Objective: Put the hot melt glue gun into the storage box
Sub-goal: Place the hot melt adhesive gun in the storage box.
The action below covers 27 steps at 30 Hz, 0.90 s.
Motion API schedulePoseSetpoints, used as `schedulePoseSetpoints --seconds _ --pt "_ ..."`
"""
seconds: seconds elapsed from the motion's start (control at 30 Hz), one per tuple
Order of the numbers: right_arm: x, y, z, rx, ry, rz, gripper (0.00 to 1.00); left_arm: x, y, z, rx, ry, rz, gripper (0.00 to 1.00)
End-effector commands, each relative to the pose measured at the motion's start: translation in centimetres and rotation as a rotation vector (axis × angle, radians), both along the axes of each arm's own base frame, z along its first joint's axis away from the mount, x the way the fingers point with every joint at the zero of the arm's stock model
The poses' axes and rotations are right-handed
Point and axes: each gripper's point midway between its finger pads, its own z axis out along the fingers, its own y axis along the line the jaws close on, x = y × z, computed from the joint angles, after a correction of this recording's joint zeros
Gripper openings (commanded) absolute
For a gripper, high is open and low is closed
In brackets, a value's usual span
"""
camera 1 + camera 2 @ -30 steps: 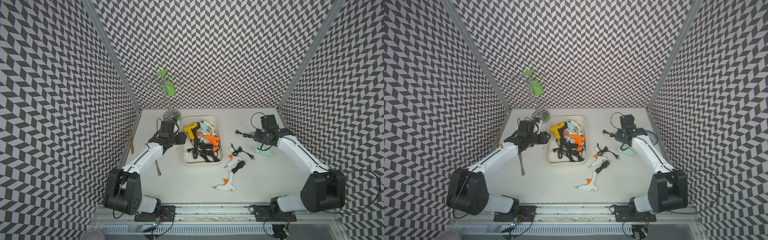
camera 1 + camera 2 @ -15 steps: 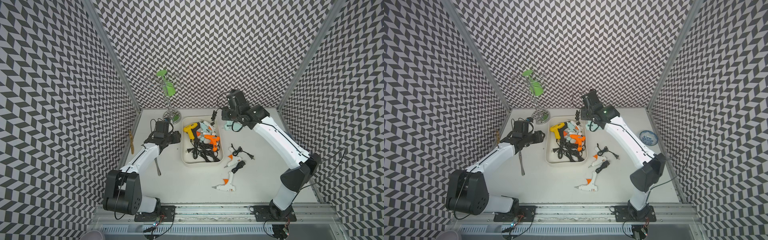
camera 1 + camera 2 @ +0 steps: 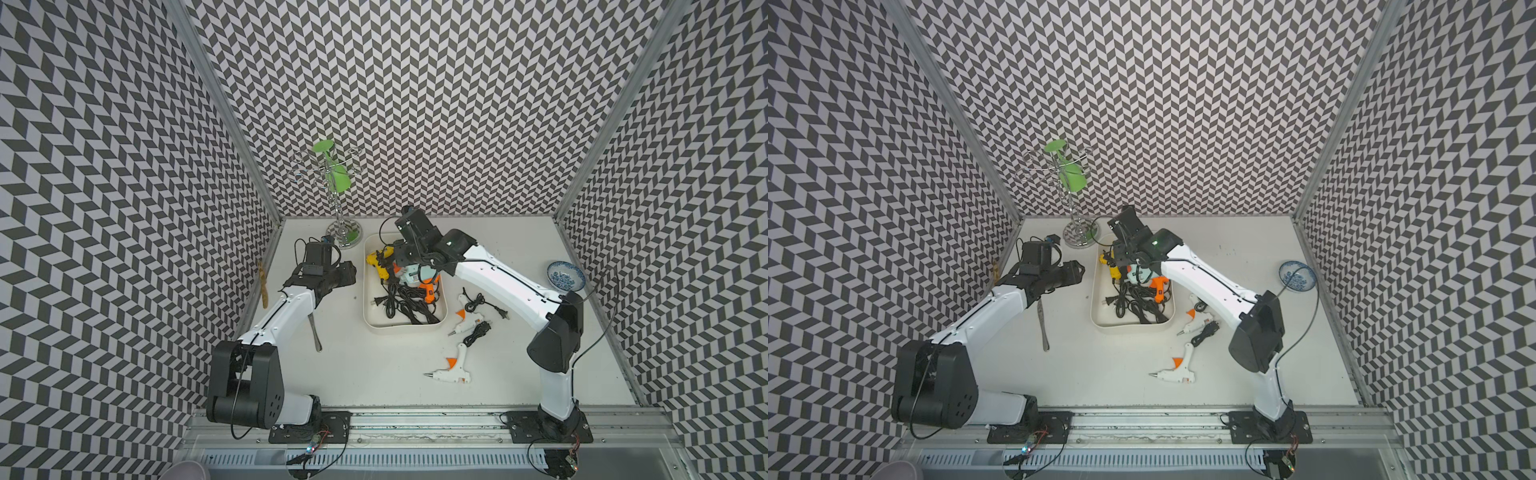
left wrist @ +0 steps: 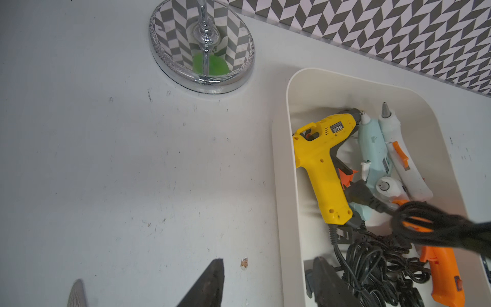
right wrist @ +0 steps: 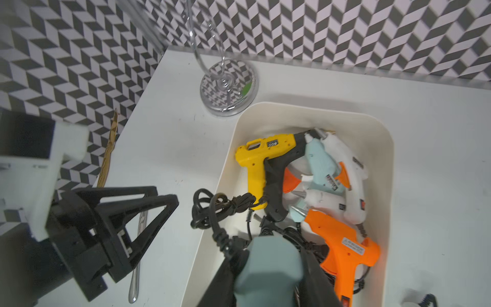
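My right gripper needs to shift a little left next and go down to the tangled black cords below it to release, because fewer guns lie there.
The cream-white storage box [image 3: 368, 299] [image 3: 1094, 303] holds a yellow glue gun [image 3: 376, 262], an orange one [image 3: 428, 286], pale ones and tangled black cords. My right gripper [image 5: 268, 268] [image 3: 409, 262] hangs over the box's back half, shut on the grey-teal handle of a hot melt glue gun [image 5: 268, 263]. Its black cord [image 5: 212, 212] dangles over the box's left wall. My left gripper [image 4: 268, 265] [image 3: 347, 272] is open and empty, just left of that wall [image 4: 281, 186], over the table. Two white glue guns [image 3: 467, 322] [image 3: 451, 374] lie on the table right of the box.
A chrome cup stand [image 3: 343, 228] with a green cup stands behind the box's left corner. A blue-patterned bowl [image 3: 565, 276] sits at the far right. A metal utensil [image 3: 314, 334] lies under my left arm, and a wooden stick [image 3: 262, 282] leans by the left wall.
My right arm has carried the teal glue gun from the table's right side to above the box and has come up higher. The left gripper has barely shifted.
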Motion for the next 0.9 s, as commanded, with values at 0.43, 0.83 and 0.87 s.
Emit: schedulePoseSetpoints --seconds 0.43,0.83,0.87 --pt "0.6 5.5 -12.6 0.041 0.174 -0.011 0.14 0.1 -0.1 0.2 -0.022 -0.015 0.002 0.57" --pt "-0.3 1.7 -16.1 -0.070 0.204 -0.159 0.18 0.0 -0.1 -0.1 -0.020 -0.010 -0.002 0.58" --pt "-0.3 1.2 -16.4 -0.051 0.210 -0.165 0.18 0.0 -0.1 0.0 -0.022 -0.012 -0.003 0.57"
